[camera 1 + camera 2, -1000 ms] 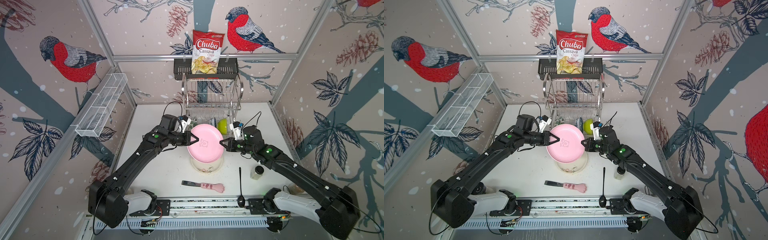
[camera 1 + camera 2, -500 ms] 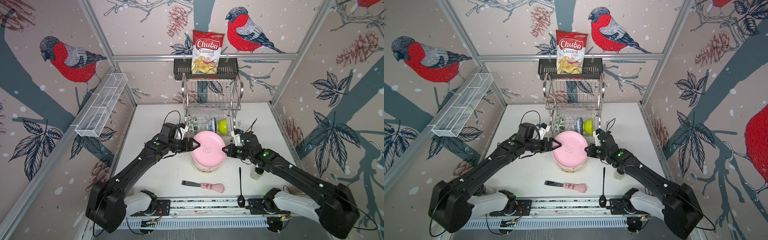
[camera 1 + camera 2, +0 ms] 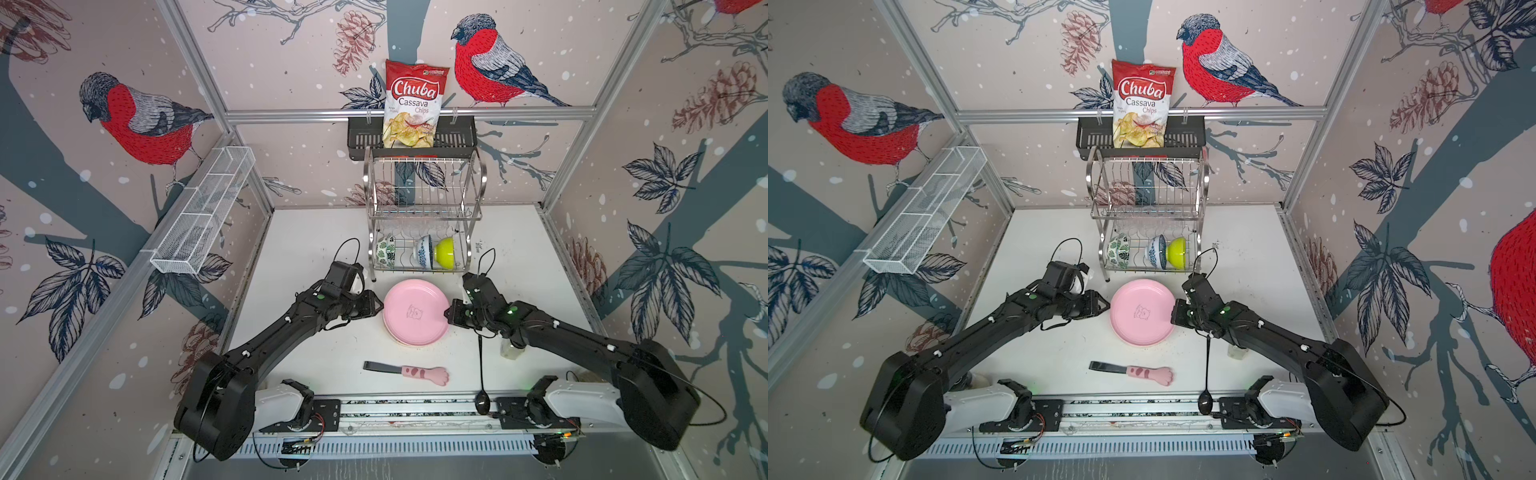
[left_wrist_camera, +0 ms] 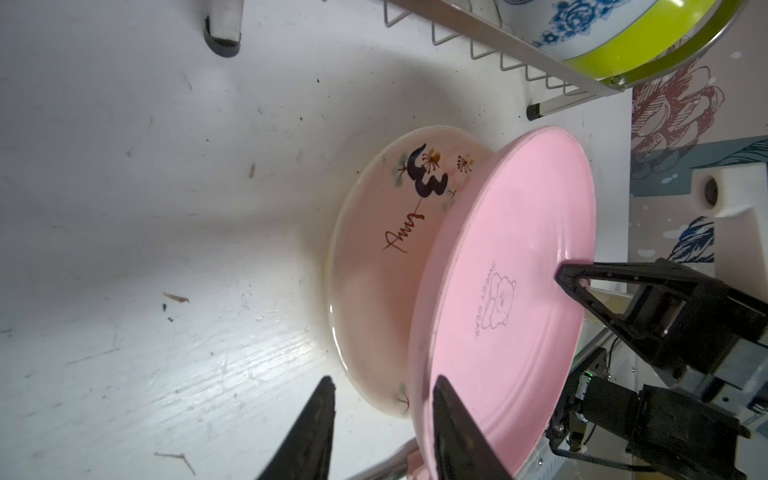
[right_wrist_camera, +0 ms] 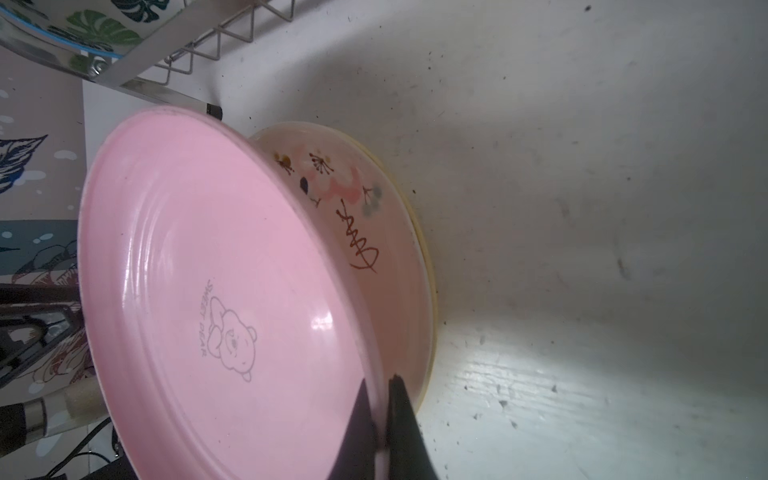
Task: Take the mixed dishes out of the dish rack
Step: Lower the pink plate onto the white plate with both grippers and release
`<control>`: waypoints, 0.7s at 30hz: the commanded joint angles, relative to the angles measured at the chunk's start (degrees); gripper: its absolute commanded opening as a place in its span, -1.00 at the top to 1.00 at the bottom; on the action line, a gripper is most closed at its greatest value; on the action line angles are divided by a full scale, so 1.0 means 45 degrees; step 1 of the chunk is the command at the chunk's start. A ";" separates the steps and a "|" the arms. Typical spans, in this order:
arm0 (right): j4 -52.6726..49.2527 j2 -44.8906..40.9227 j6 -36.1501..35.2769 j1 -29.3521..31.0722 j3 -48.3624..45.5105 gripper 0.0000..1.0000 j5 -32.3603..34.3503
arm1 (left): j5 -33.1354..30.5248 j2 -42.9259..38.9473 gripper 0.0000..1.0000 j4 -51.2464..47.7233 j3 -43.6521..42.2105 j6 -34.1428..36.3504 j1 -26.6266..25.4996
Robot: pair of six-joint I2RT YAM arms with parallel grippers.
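Observation:
My right gripper moves down next until the pink plate rests on the drawing-decorated plate (image 5: 389, 268) and lets go of its rim there, since that stack lies below my gripper.
The pink plate (image 3: 415, 311) (image 3: 1142, 311) hangs slightly tilted over a drawing-decorated plate (image 4: 386, 249) (image 5: 374, 216), which lies on a cream-yellow plate (image 5: 428, 270) on the table. My right gripper (image 3: 449, 311) (image 5: 380, 378) is shut on the pink plate's right rim. At the plate's left rim my left gripper (image 3: 380, 305) (image 4: 384, 378) is open, its jaws loosely astride that rim. Behind stands the dish rack (image 3: 478, 174). Its lower tier holds a green-leaf bowl (image 3: 386, 251), a blue-white bowl (image 3: 424, 253) and a lime bowl (image 3: 444, 253). The tier above them is empty.
A black spoon (image 3: 481, 374) and a pink paw-handled tool (image 3: 419, 374) lie near the front edge. A small jar (image 3: 513, 351) sits under my right arm. A black basket (image 3: 361, 137) with a chips bag hangs above the rack, a white mesh tray (image 3: 203, 216) on the left wall.
Both arms brought the pink plate down from raised and tilted in front of the rack to low over the stacked plates. My left gripper came open at the rim.

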 commanded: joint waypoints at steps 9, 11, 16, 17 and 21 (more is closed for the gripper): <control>0.1244 0.0949 0.0480 0.0041 0.0142 1.00 0.0655 | -0.0091 0.1105 0.58 0.1568 -0.0523 -0.0098 -0.0265; 0.1356 0.1130 0.0518 0.0164 0.0188 1.00 0.0680 | 0.0070 0.1424 0.58 0.1420 -0.0431 -0.0062 -0.0277; 0.1135 0.1602 0.0547 0.0686 0.0390 1.00 0.1191 | -0.0047 0.1965 0.63 0.1032 -0.0180 0.0150 -0.0395; 0.1020 0.1676 0.0582 0.0834 0.0461 1.00 0.1395 | -0.0208 0.1976 0.66 0.0904 -0.0175 0.0172 -0.0404; 0.0661 0.1767 0.0847 0.1295 0.0553 1.00 0.2217 | -0.0713 0.1908 0.68 0.0416 -0.0159 0.0330 -0.0405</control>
